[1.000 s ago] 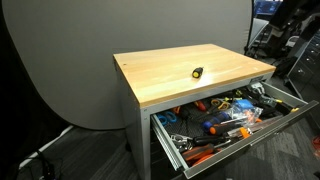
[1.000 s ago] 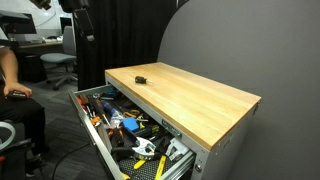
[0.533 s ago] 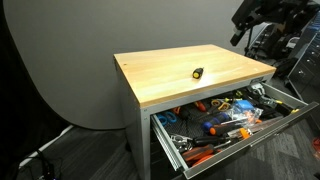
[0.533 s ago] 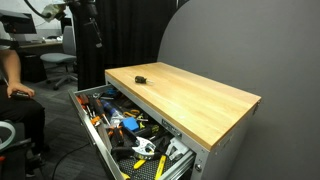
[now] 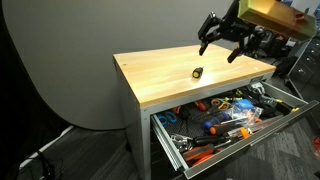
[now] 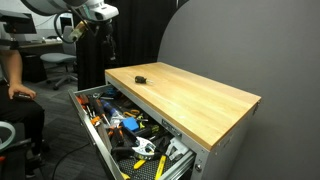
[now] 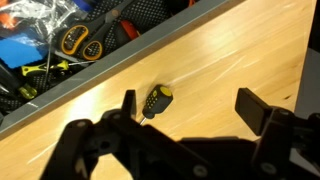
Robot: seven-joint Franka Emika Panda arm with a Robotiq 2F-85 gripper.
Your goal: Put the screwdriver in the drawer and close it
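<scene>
The screwdriver is below my open fingers and off-center between them, so my gripper will next move down and to the left in the wrist view, onto its black handle [image 5: 198, 72] [image 7: 158, 99].
The screwdriver [image 5: 197, 72], a tiny stubby black tool with a yellow end, lies on the wooden tabletop [image 5: 170, 82]; it also shows in an exterior view [image 6: 140, 77] and in the wrist view [image 7: 156, 100]. The wide grey drawer [image 5: 285, 102] under the top stands pulled open, full of tools, seen in both exterior views [image 6: 88, 130]. My gripper [image 5: 222, 42] hangs open and empty above the table's far side, apart from the screwdriver. In the wrist view the open fingers [image 7: 190, 108] straddle the wood beside the screwdriver.
The drawer holds several orange, blue and yellow hand tools [image 5: 215, 122]. A seated person [image 6: 12, 85] and office chairs are near the drawer's end. A grey backdrop [image 5: 70, 50] stands behind the table. Cables lie on the floor [image 5: 40, 155].
My arm has swung in from beside the table to above the tabletop, closer to the screwdriver. The screwdriver and drawer have not moved.
</scene>
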